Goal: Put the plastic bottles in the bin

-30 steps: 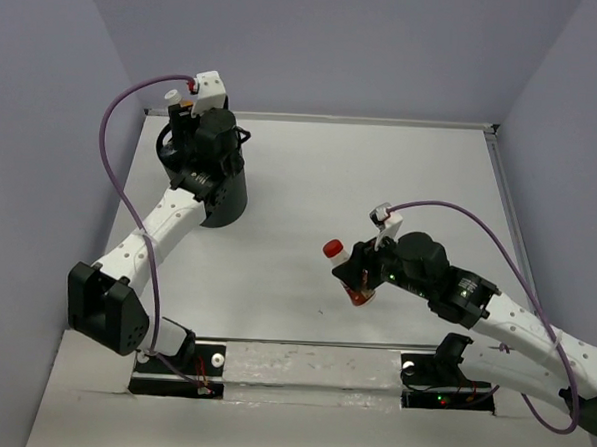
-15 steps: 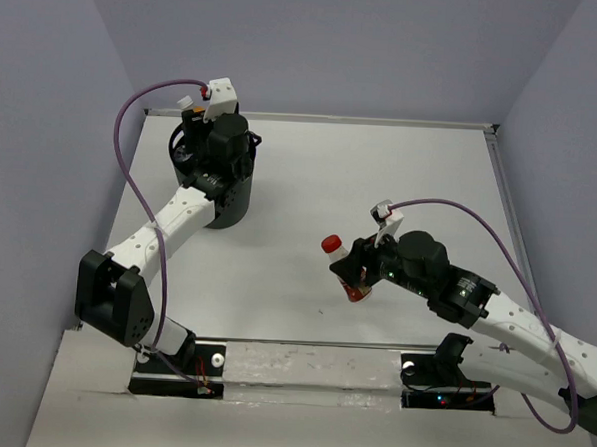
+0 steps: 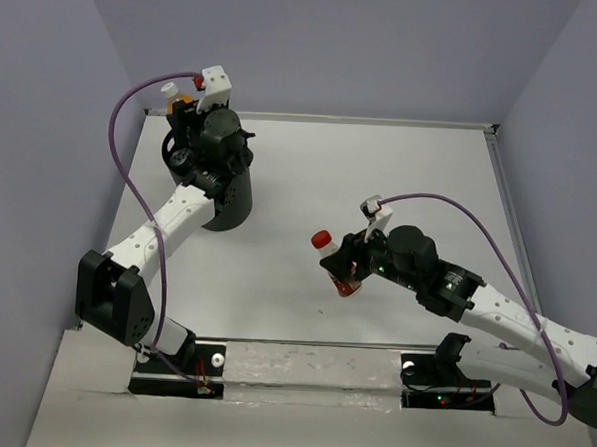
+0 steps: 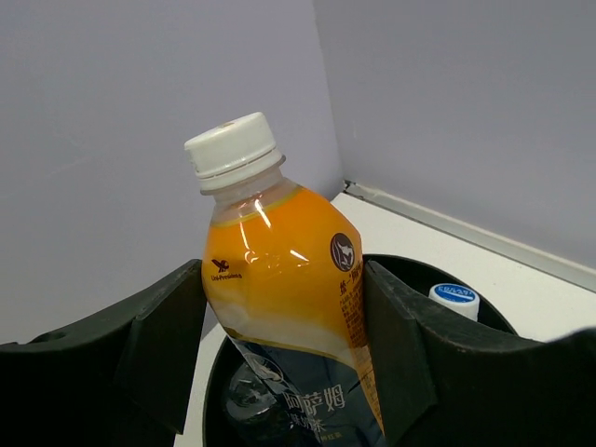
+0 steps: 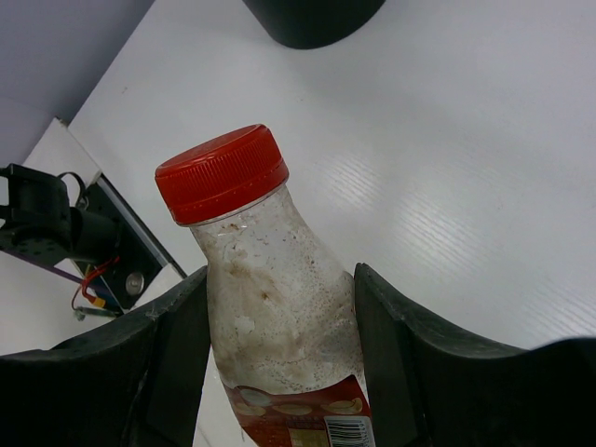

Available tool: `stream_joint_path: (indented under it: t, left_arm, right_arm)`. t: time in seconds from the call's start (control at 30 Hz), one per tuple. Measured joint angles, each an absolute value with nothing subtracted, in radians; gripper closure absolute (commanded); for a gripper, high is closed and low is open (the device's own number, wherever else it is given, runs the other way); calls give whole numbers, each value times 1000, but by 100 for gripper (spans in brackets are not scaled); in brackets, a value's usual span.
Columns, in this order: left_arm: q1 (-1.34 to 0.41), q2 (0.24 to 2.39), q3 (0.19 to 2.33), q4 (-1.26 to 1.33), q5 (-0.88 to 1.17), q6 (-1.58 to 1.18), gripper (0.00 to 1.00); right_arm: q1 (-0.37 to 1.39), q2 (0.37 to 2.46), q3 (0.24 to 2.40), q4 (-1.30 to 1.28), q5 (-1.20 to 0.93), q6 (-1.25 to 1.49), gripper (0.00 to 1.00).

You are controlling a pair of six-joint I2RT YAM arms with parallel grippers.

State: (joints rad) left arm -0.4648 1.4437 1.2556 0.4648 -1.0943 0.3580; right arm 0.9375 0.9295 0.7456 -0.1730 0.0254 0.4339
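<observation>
The left gripper needs to move down to the bin's opening (image 4: 244,382) below it and let go of the orange-yellow bottle (image 4: 279,279) there, because the bottle's dark-labelled end points into the bin's opening.
My left gripper (image 3: 184,117) is shut on the orange-yellow bottle (image 4: 279,279), white-capped with a dark label, and holds it over the mouth of the black bin (image 3: 230,202) at the far left. The bin's rim (image 4: 466,279) shows below the bottle. Inside lie a clear bottle (image 4: 244,400) and a blue-capped bottle (image 4: 453,298). My right gripper (image 3: 348,271) is shut on the red-capped bottle (image 5: 270,298), with its red label, and holds it above the middle of the table. That bottle also shows in the top view (image 3: 333,260).
The white table (image 3: 381,178) is walled by grey panels at the back and sides. A raised edge (image 3: 501,184) runs along the right. The arm bases (image 3: 311,369) sit at the near edge. The bin's bottom shows in the right wrist view (image 5: 312,19).
My right arm has carried the red-capped bottle left, towards the bin. My left gripper has shifted slightly over the bin, still holding the orange-yellow bottle.
</observation>
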Motion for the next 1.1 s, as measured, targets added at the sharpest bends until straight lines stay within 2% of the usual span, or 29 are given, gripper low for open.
stream_joint_path:
  t: [0.27,0.43,0.67,0.8,0.87,0.9,0.93,0.97,1.1]
  left_arm:
    - [-490,1404,997,848,-1097,573,86]
    - [-509,1479,1000,1061,-1106,772,86]
    - [-509,1510,1045,1159,-1112,857,85]
    - [-509,1495,972,1136,-1118,783,81]
    - [-509,1495,951,1104,-1121,749,77]
    - [-509,1495,945,1085,-1123,725,69]
    - [-510,1495,941,1058,-1124,701,66]
    - [-510,1495,941,1043,-1123,683,56]
    - [-510,1493,949,968,-1131,608,33]
  right_arm:
    - [937,884,738,-120,26,434,71]
    - [937,882,737,-97,26,434,71]
    - [937,871,727,-94,30,433,71]
    - [937,870,723,-94,39,433,72]
    - [937,870,723,-92,42,433,72]
    - [937,870,723,-91,44,433,72]
    - [937,870,723,-89,46,433,72]
    - [937,870,723,-88,46,433,72]
    - [937,867,723,-88,51,433,72]
